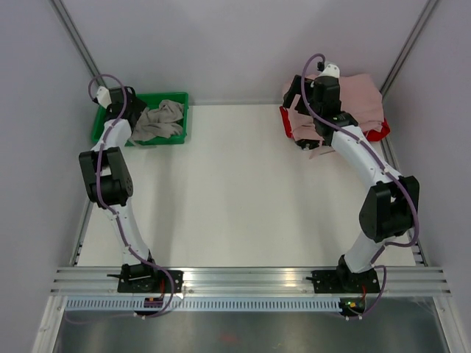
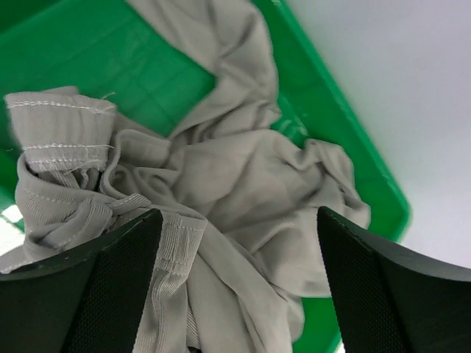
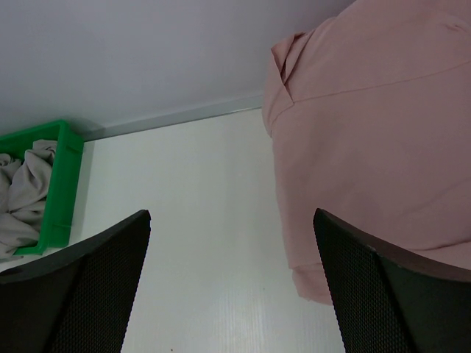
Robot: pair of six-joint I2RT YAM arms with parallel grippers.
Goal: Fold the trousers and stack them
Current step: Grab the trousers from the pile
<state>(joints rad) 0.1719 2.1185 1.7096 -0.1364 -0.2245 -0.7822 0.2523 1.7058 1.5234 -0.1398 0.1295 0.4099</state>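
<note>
Next, my left gripper moves down and toward the trousers' ribbed waistband [image 2: 179,240], which sits beside one finger instead of midway between both.
The trousers [image 1: 158,121] lie crumpled in a green bin [image 1: 176,99] at the table's far left. My left gripper [image 1: 131,121] reaches down into that bin. In the left wrist view the grey-beige trousers [image 2: 235,147] fill the bin [image 2: 353,147], and a ribbed waistband lies by the left finger. The left gripper [image 2: 239,213] is open, its jaws wide apart with folds of the cloth between them. My right gripper [image 3: 230,215] is open over bare table, with nothing between its fingers.
Pale pink garments [image 1: 353,103] are piled on a red holder [image 1: 379,132] at the far right, and their edge [image 3: 368,147] hangs beside my right gripper [image 1: 307,144]. Grey walls close off the back and sides. White table [image 1: 235,191] lies between the arms.
</note>
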